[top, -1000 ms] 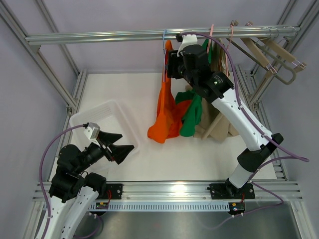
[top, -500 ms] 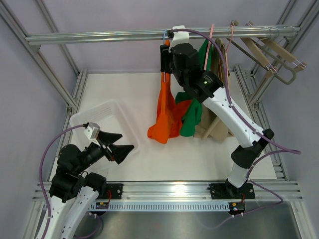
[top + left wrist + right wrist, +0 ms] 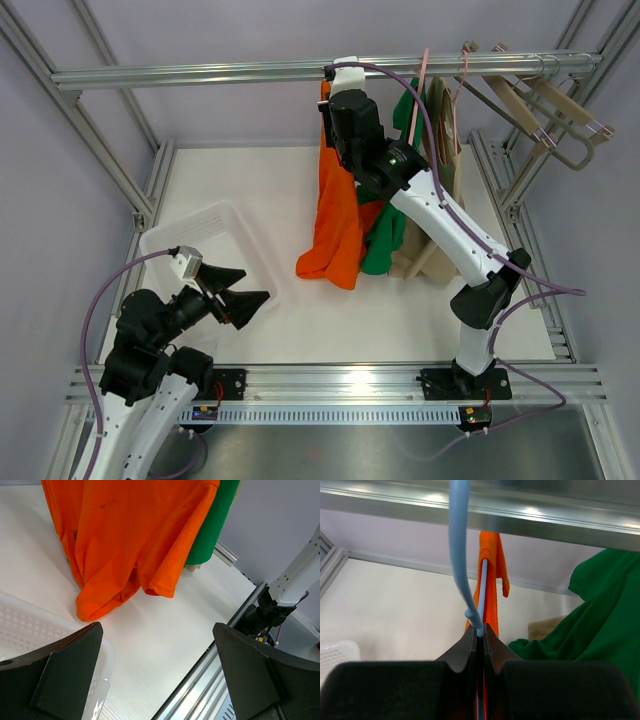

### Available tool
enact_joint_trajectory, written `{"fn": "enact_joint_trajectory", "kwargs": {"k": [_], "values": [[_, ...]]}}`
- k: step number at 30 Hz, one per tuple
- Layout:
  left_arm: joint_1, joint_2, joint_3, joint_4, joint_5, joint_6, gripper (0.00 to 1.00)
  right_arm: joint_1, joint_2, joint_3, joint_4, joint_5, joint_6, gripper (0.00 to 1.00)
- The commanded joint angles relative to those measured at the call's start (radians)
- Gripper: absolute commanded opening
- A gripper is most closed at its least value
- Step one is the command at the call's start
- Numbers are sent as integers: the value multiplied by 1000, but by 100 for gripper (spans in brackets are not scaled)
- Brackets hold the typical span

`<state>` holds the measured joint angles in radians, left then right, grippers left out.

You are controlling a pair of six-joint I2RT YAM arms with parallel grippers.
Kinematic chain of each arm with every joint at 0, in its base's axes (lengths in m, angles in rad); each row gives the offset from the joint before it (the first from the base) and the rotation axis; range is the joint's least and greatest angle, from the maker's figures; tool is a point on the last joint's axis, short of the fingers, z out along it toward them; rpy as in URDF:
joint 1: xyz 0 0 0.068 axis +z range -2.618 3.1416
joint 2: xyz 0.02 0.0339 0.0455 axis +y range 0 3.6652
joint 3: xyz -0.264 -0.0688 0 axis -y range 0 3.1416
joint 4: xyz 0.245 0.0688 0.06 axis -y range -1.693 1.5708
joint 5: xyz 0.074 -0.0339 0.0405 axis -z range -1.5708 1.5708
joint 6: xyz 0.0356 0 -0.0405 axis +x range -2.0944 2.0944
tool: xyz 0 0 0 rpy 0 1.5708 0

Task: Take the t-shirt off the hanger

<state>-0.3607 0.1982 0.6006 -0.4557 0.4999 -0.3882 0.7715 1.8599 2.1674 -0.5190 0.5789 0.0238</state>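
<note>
My left gripper goes to the right in the top view onto that corner next and closes, since the near corner of the orange hem (image 3: 347, 279) (image 3: 162, 586) hangs free.
An orange t-shirt (image 3: 335, 215) hangs from a light-blue hanger (image 3: 460, 555) on the overhead rail (image 3: 200, 72), its hem pooling on the white table. My right gripper (image 3: 330, 105) is up under the rail, shut on the hanger's neck (image 3: 480, 637), with orange cloth (image 3: 491, 580) just beyond the fingertips. My left gripper (image 3: 252, 285) hovers low at the near left, open and empty. In the left wrist view the left gripper (image 3: 157, 630) faces the t-shirt's lower part (image 3: 130, 540) from a distance.
A green shirt (image 3: 385, 235) and a beige garment (image 3: 430, 255) hang right of the orange one. Bare wooden hangers (image 3: 540, 100) sit at the rail's right end. A white plastic basket (image 3: 200, 225) stands on the table beside my left gripper. Aluminium frame posts surround the table.
My right gripper has moved left and up to the blue hanger and shut on its neck. The orange t-shirt has swung slightly. The left arm has not moved.
</note>
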Motion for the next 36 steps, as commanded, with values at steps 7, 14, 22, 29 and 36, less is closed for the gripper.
{"fn": "enact_joint_trajectory", "kwargs": {"k": [7, 14, 22, 29, 36], "values": [[5, 41, 10, 32, 16, 0, 99, 5, -44, 120, 99, 52, -99, 0], [5, 138, 50, 78, 40, -61, 99, 6, -209, -78, 253, -62, -46, 0], [-4, 277, 116, 185, 178, -133, 99, 23, -418, -495, 319, -80, 111, 0], [-389, 443, 240, 216, -118, -111, 99, 169, -466, -566, 401, 82, 150, 0], [-786, 546, 294, 219, -542, -78, 99, 278, -390, -400, 372, 205, 97, 0]]}}
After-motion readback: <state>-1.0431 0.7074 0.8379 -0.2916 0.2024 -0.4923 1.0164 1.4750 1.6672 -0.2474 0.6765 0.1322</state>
